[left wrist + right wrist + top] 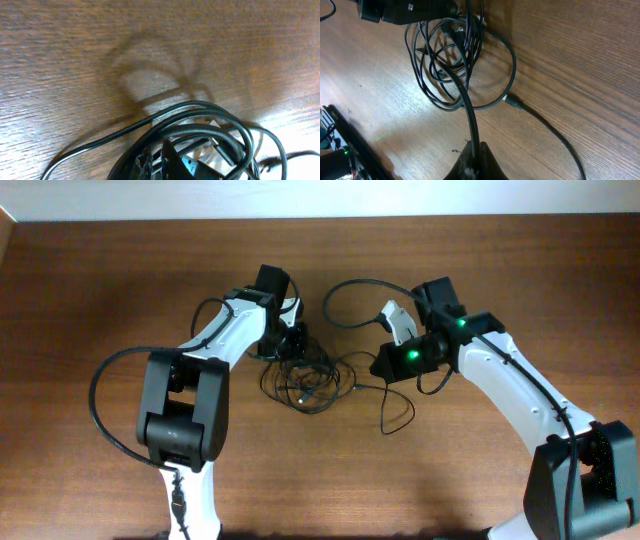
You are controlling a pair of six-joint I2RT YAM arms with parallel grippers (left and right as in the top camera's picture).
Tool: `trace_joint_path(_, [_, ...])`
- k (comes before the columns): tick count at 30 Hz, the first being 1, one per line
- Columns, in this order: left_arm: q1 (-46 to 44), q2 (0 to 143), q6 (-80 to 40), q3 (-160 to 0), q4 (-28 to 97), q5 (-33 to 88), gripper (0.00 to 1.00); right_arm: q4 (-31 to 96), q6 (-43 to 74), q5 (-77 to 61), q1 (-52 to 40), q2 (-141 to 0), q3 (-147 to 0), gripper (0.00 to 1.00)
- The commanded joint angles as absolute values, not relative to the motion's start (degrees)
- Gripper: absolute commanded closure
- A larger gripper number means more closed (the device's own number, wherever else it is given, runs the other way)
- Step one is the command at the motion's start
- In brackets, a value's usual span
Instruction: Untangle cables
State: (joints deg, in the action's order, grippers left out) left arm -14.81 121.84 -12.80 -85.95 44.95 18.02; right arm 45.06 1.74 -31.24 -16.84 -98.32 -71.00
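Observation:
The cord goes down in my right gripper to the bare tabletop clear of the tangle (pixel 411 388) next for release, since that spot lies below the gripper and to its right in the overhead view.
The cables (pixel 305 380) lie as a loose tangle of thin black cords on the wooden table between my two arms. My left gripper (pixel 283 345) is at the tangle's upper left edge. In the left wrist view its fingers (pixel 157 162) are close together, with cord loops (pixel 215 117) and a plug end wrapped around them. My right gripper (pixel 383 367) is to the right of the tangle. It is shut (pixel 472 155) on one black cord that runs in a slack curve up to the tangle (pixel 445 65). A silvery plug joint (pixel 512 101) lies on a loose strand beside it.
A thick black arm cable (pixel 100 400) loops out at the left of the left arm. A long strand (pixel 350 283) arcs behind the right gripper, and another loop trails toward the front (pixel 397 418). The table's far edge (pixel 320 218) runs along the top.

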Motion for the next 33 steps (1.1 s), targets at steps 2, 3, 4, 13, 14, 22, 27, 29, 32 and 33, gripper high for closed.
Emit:
trace_joint_path(2, [-14.74,123.11,-10.13,-86.3,45.71,18.61,0.9,46.5,1.93,-28.62,-16.47,-98.08,-72.01,0.96])
trace_joint_path(3, [-14.74,123.11,-10.17,-86.3,45.71,18.02,0.9,46.57,1.93,-28.6,-16.45,-98.08,-72.25,0.96])
trace_joint_path(4, [-14.74,123.11,-10.17,-86.3,45.71,17.39,0.9,46.54,1.98,-28.58,-16.4,-98.08,-72.36,0.96])
trace_joint_path(13, [-14.74,123.11,-10.15,-86.3,45.67,15.2,0.88,48.25,5.72,-16.08,-17.06,-98.1,-72.38,0.96])
trace_joint_path(14, [-14.74,123.11,-10.17,-86.3,45.65,15.2,0.89,48.23,6.96,-15.64,-17.32,-98.1,-72.38,0.96])
trace_joint_path(22, [-14.74,123.11,-10.17,-86.3,45.47,14.98,0.91,48.23,18.35,-1.89,-17.61,-99.5,-71.02,0.96])
trace_joint_path(27, [-14.74,123.11,-10.17,-86.3,45.43,14.98,0.91,50.09,18.31,-2.57,-17.61,-104.9,-70.81,0.96])
trace_joint_path(29, [-14.74,123.11,-10.17,-86.3,45.43,14.98,0.9,50.63,18.28,-2.59,-17.61,-107.07,-70.76,0.96])
trace_joint_path(32, [-14.74,123.11,-10.17,-86.3,45.43,14.98,0.91,50.61,18.28,-2.74,-17.61,-109.47,-70.78,0.95])
trace_joint_path(33, [-14.74,123.11,-10.17,-86.3,45.43,14.98,0.9,50.54,18.31,-2.76,-17.61,-109.93,-70.78,0.95])
